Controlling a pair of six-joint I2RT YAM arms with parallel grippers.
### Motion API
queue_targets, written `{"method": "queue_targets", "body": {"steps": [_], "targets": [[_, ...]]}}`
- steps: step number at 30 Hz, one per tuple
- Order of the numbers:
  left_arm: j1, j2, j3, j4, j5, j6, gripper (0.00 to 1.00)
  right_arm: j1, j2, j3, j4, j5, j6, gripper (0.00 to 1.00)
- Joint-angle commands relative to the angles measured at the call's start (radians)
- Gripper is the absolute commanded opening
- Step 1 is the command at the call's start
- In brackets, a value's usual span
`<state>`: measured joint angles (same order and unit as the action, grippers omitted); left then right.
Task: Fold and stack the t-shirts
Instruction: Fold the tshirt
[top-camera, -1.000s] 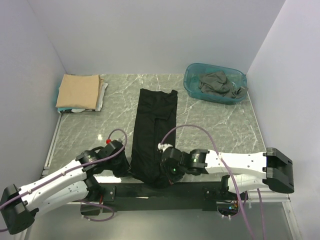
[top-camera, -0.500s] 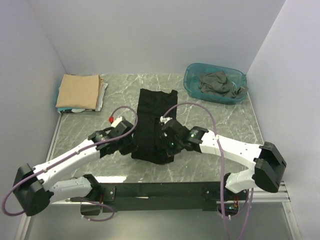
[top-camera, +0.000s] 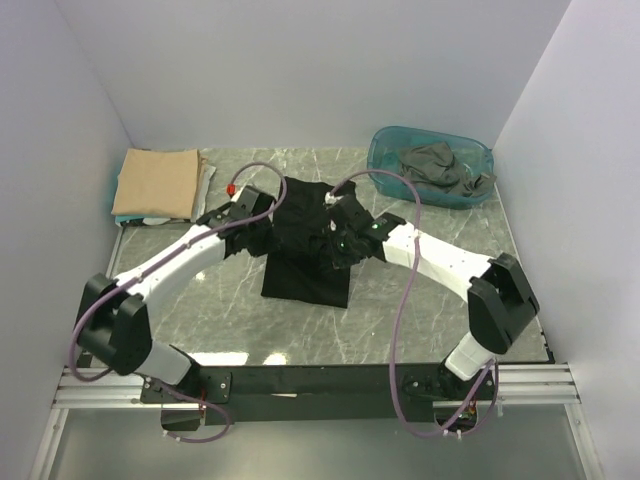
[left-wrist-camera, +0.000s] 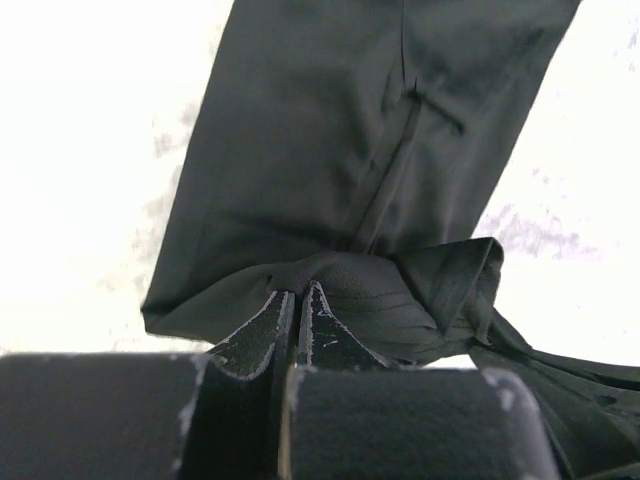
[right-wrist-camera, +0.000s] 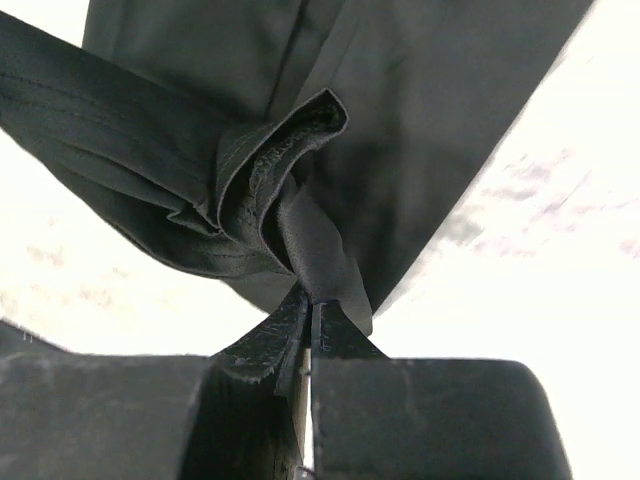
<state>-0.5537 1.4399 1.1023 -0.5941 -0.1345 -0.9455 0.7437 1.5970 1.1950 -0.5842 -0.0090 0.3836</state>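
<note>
The left gripper will move outward and down and lay its corner onto the cloth, because the lifted near end is still hanging above the rest of the black t-shirt (top-camera: 305, 280).
A black t-shirt (top-camera: 305, 280) lies lengthwise in the middle of the marble table, its near end lifted and carried back over the rest. My left gripper (top-camera: 264, 228) is shut on the left corner of that end, and in the left wrist view the pinched cloth (left-wrist-camera: 380, 290) bunches just past the gripper (left-wrist-camera: 298, 292). My right gripper (top-camera: 331, 244) is shut on the right corner, where a twisted hem (right-wrist-camera: 270, 190) hangs from the gripper (right-wrist-camera: 310, 302). A folded tan t-shirt (top-camera: 155, 182) tops a stack at the far left. A dark grey t-shirt (top-camera: 435, 165) lies crumpled in the tub.
The translucent teal tub (top-camera: 385, 175) stands at the far right corner. Thin pale shirts (top-camera: 205, 188) show under the tan one. White walls close in the table on three sides. Purple cables loop above both arms.
Both grippers have carried the near end of the black t-shirt from the table's front edge away toward the far end, doubling the shirt over itself. Both arms are now reaching farther over the table.
</note>
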Motion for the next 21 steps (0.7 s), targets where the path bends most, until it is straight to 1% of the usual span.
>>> {"method": "queue_targets", "body": {"steps": [1, 6, 11, 18, 20, 21], "targets": [[0.031, 0.046, 0.079, 0.034, 0.013, 0.071, 0.01, -0.043, 0.033, 0.074, 0.029, -0.012, -0.040, 0.00], [0.074, 0.140, 0.137, 0.039, 0.029, 0.096, 0.01, -0.087, 0.115, 0.130, 0.026, -0.040, -0.055, 0.00], [0.098, 0.235, 0.180, 0.043, 0.062, 0.102, 0.01, -0.133, 0.179, 0.152, 0.043, -0.075, -0.057, 0.00], [0.126, 0.315, 0.228, 0.060, 0.073, 0.123, 0.01, -0.185, 0.256, 0.196, 0.046, -0.097, -0.052, 0.00], [0.127, 0.330, 0.240, 0.068, 0.087, 0.134, 0.01, -0.191, 0.271, 0.204, 0.046, -0.098, -0.055, 0.03], [0.129, 0.344, 0.248, 0.080, 0.105, 0.151, 0.01, -0.196, 0.274, 0.209, 0.046, -0.098, -0.057, 0.11]]}}
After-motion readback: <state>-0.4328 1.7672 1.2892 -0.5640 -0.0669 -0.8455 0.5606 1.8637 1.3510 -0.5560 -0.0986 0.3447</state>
